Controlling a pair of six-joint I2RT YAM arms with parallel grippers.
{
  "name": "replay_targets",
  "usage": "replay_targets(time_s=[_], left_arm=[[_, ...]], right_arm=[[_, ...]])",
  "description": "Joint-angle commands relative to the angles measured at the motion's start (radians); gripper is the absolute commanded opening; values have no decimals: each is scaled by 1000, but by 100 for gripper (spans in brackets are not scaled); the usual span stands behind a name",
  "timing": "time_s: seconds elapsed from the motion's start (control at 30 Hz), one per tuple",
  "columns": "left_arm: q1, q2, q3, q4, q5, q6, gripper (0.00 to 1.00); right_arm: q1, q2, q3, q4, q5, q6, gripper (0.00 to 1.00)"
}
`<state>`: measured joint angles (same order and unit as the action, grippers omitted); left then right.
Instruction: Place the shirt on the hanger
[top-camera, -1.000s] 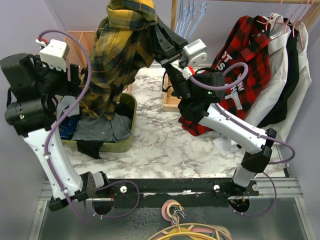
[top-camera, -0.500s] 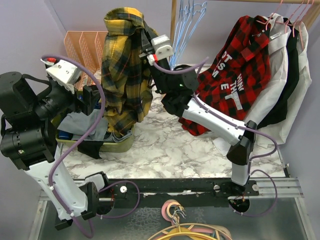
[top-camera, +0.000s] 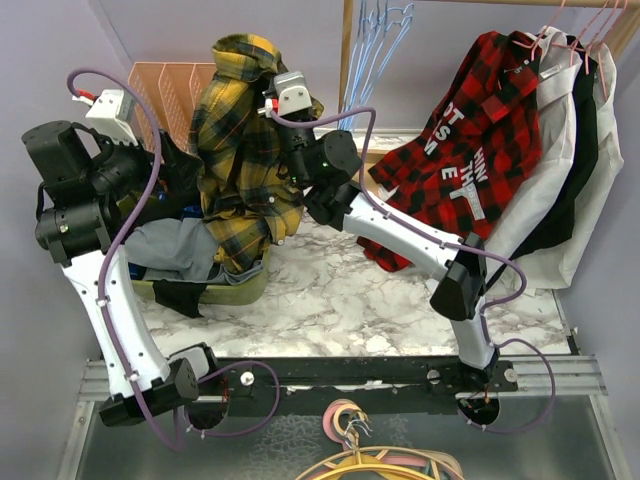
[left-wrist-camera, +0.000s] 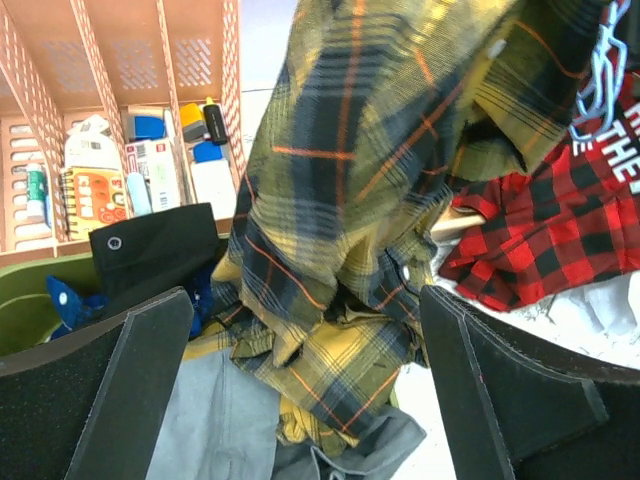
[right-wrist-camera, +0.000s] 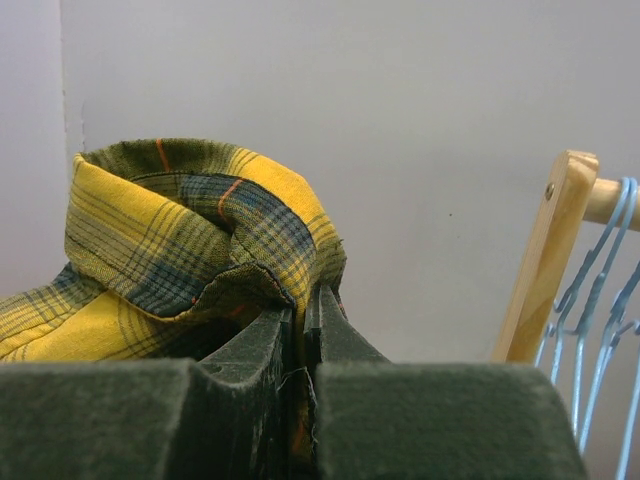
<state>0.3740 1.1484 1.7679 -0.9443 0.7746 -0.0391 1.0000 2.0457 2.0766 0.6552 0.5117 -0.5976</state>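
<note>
My right gripper should next lift clear, then come back and down over the bare marble tabletop to release the shirt, since the shirt is bunched over the bin.
The mustard-and-dark plaid shirt (top-camera: 245, 150) hangs in a bunch over the bin, its tail resting on the clothes inside. My right gripper (top-camera: 268, 100) is shut on the shirt's collar (right-wrist-camera: 200, 230), with cloth pinched between its fingertips (right-wrist-camera: 308, 310). My left gripper (top-camera: 185, 180) is just left of the shirt and wide open (left-wrist-camera: 300, 400). The shirt's lower folds (left-wrist-camera: 350, 330) show between its pads without touching them. Light-blue hangers (top-camera: 380, 40) hang on the rail to the right of the shirt and appear at the edges of both wrist views (right-wrist-camera: 600, 290) (left-wrist-camera: 600, 70).
A green bin (top-camera: 255, 285) holds a grey cloth (top-camera: 180, 250) and dark clothes. An orange organiser (top-camera: 165, 85) stands behind it. A wooden rack post (top-camera: 347, 40) rises behind the right arm. A red-and-black plaid shirt (top-camera: 470, 150) and white and black garments hang at the right.
My right gripper has carried the shirt's collar leftwards and the shirt now hangs lower over the bin. My left gripper's jaws have opened wider and the left arm has shifted.
</note>
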Motion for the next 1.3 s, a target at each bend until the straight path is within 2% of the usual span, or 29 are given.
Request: replay_targets(time_s=[0.0,0.23,0.33,0.47,0.53,0.57,0.6,0.63,0.67,0.77,0.83,0.93,1.03,1.17,1.27], left_arm=[[6,21,-59,203,-38,-110,99],[-29,79,-88,264,-81,-68,97],[-76,79,-125,299,-90,-68,92],[-130,89,-154,305,-134,-39,76],[-157,94,-163,305,-178,-22,61],[-165,101,-161,302,-206,-9,48],[-170,111,-150,294,-233,6,31],[-171,125,-125,272,-276,26,6],[-170,136,-86,244,-332,47,0],[-172,107,22,207,-445,118,0],[-171,143,215,109,-429,158,0],[-171,203,469,11,-326,168,0],[-169,252,665,-27,-183,134,0],[-142,297,870,-70,42,141,0],[-136,322,984,-92,111,165,0]], right_arm=[[5,-30,16,-36,38,74,1],[5,-68,-54,-64,38,127,1],[5,-76,-70,-80,36,147,1],[5,-92,-104,-85,31,170,1],[5,-98,-123,-84,33,176,1],[4,-104,-129,-86,34,178,1],[5,-113,-134,-89,38,178,1],[5,-122,-134,-102,41,177,1],[7,-136,-123,-129,48,173,1],[10,-206,-77,-207,61,156,1],[14,-270,-44,-265,9,173,1],[20,-336,66,-378,-142,228,1],[55,-346,214,-466,-227,207,1],[119,-382,322,-468,-262,130,1],[127,-424,361,-453,-345,154,1]])
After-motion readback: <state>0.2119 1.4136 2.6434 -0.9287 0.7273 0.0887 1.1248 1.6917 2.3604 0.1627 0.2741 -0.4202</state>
